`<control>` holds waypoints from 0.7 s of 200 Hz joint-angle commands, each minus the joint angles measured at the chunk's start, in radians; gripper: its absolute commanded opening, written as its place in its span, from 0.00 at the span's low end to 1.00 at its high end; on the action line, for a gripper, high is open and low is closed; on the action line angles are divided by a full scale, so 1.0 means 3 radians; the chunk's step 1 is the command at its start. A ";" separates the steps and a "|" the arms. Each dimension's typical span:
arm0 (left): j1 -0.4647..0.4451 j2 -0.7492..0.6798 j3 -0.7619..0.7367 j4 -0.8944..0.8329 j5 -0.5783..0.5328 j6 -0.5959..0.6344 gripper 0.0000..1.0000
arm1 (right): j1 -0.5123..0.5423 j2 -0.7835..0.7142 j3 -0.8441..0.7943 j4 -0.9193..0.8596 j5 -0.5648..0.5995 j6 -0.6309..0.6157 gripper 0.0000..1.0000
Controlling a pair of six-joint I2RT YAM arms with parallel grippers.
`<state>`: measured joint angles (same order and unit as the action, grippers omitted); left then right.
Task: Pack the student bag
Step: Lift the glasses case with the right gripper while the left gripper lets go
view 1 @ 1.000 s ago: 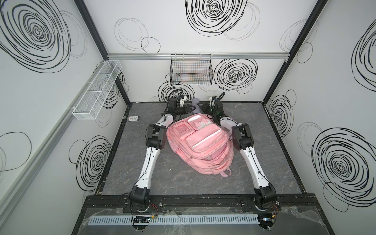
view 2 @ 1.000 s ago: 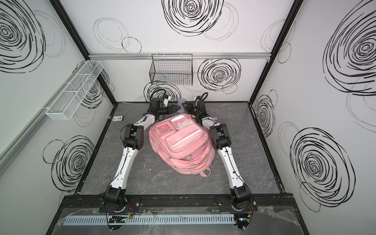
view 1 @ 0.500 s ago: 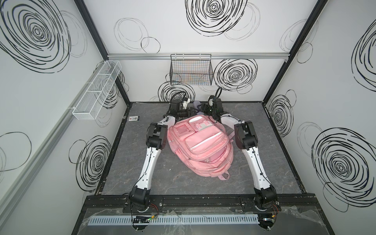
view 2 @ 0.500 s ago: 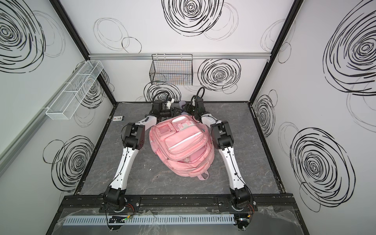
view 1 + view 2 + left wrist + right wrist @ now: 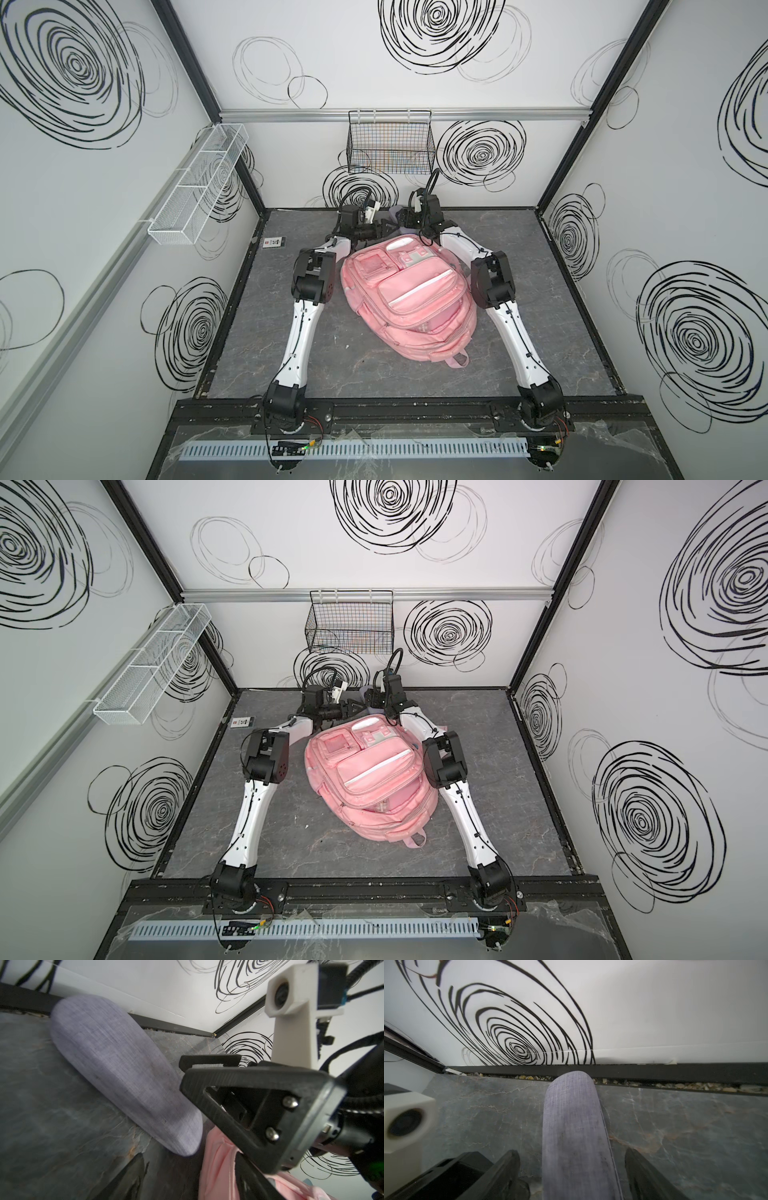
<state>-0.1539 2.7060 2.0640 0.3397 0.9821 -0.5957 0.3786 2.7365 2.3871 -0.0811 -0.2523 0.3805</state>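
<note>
The grey-lilac case lies below my right gripper's open fingers and between them. Next I need to lower my right gripper and tip its open fingers down around the near end of the case to close.
The student bag (image 5: 411, 299) (image 5: 370, 779), a big pink backpack, lies face up mid-table in both top views. Behind its far end a grey-lilac oblong fabric case (image 5: 124, 1072) (image 5: 571, 1118) lies flat on the table, close to the back wall. My right gripper (image 5: 573, 1169) (image 5: 402, 217) is open and straddles the case's near end, with a gap on each side. My left gripper (image 5: 187, 1180) (image 5: 384, 227) is open beside it. A fold of pink bag fabric (image 5: 220, 1167) lies against one of its fingers. The right gripper's fingers (image 5: 239, 1093) fill much of the left wrist view.
The back wall's black base rail (image 5: 654, 1073) runs just beyond the case. A black wire basket (image 5: 390, 145) hangs on the back wall and a white mesh shelf (image 5: 199, 187) on the left wall. A small label card (image 5: 275, 242) lies at the table's far left.
My right wrist has shifted a little toward the back wall and leftward. The left arm and the bag sit about where they were.
</note>
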 commanded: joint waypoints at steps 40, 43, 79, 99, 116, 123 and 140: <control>0.0163 -0.0497 -0.0272 0.0427 0.0070 0.0021 0.73 | 0.0108 0.0216 0.0021 -0.0382 0.0065 -0.0476 0.86; 0.0165 -0.0501 -0.0282 0.0430 0.0075 0.0022 0.73 | 0.0108 0.0222 0.0035 -0.0391 0.0079 -0.0478 0.86; 0.0191 -0.0618 -0.0377 0.0423 0.0070 0.0057 0.73 | 0.0116 0.0251 0.0107 -0.0497 0.0195 -0.0496 0.77; 0.0208 -0.0719 -0.0473 0.0419 0.0055 0.0098 0.73 | 0.0108 0.0190 0.0102 -0.0516 0.0188 -0.0557 0.65; 0.0231 -0.0846 -0.0632 0.0466 0.0031 0.0099 0.72 | 0.0095 0.0072 0.0047 -0.0543 0.0164 -0.0598 0.55; 0.0241 -0.0920 -0.0731 0.0501 0.0008 0.0104 0.73 | 0.0085 0.0000 -0.0017 -0.0535 0.0149 -0.0606 0.52; 0.0273 -0.1118 -0.0986 0.0581 -0.0075 0.0131 0.73 | 0.0038 -0.0261 -0.0323 -0.0448 0.0093 -0.0581 0.45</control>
<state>-0.0956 2.4771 1.8408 0.4274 0.9787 -0.5842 0.3969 2.7594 2.3878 -0.1585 -0.2028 0.2260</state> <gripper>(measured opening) 0.725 0.652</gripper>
